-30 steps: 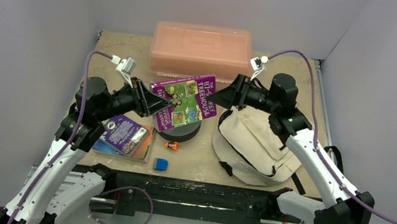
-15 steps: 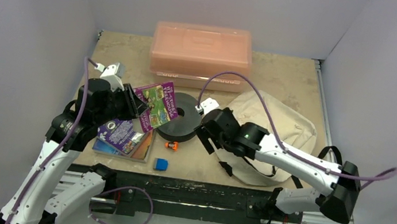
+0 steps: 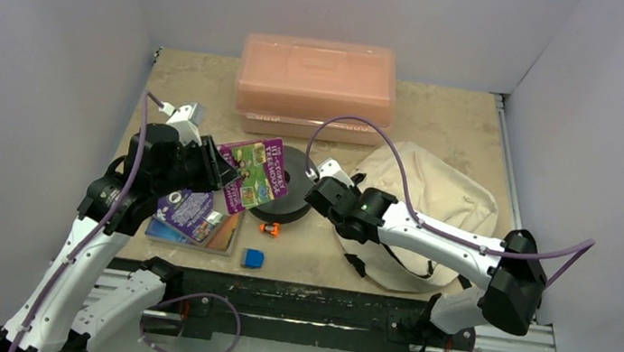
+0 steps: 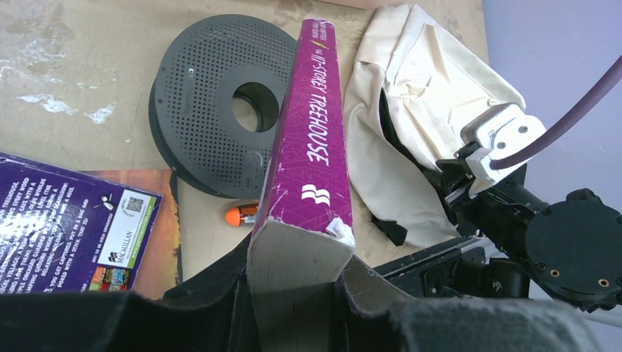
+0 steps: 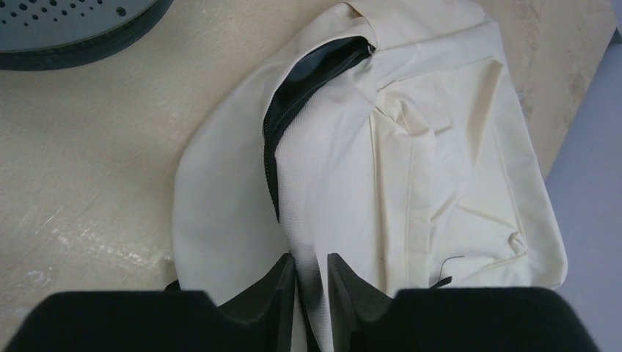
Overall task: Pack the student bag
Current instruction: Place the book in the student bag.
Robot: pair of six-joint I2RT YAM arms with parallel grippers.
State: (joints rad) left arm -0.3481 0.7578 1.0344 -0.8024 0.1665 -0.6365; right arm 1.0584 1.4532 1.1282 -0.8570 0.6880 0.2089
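The zip stands partly open, so the left gripper will next carry the book past the grey disc [image 3: 288,193] and down into the bag's zip opening to let go of it.
The student bag [image 3: 433,197] is a cream fabric backpack lying on the right half of the table, its black zip [image 5: 308,81] partly open. My right gripper [image 5: 311,275] is low at the bag's left edge [image 3: 343,226]. Its jaws are pinched on a fold of white fabric beside the zip. My left gripper [image 4: 297,279] is shut on the bottom end of a purple "Treehouse" book [image 4: 308,147]. It holds the book tilted in the air above the grey disc [image 3: 288,193], left of the bag [image 4: 411,125].
A salmon-pink plastic box [image 3: 316,81] stands at the back. Two more books [image 3: 194,215] lie stacked at the front left. A small orange item [image 3: 272,228] and a blue block [image 3: 253,258] lie near the disc [image 4: 213,117]. Walls close in on both sides.
My right arm dropped from above the bag to its left edge and the jaws closed on the fabric. My left gripper drew the book back left, then eased right.
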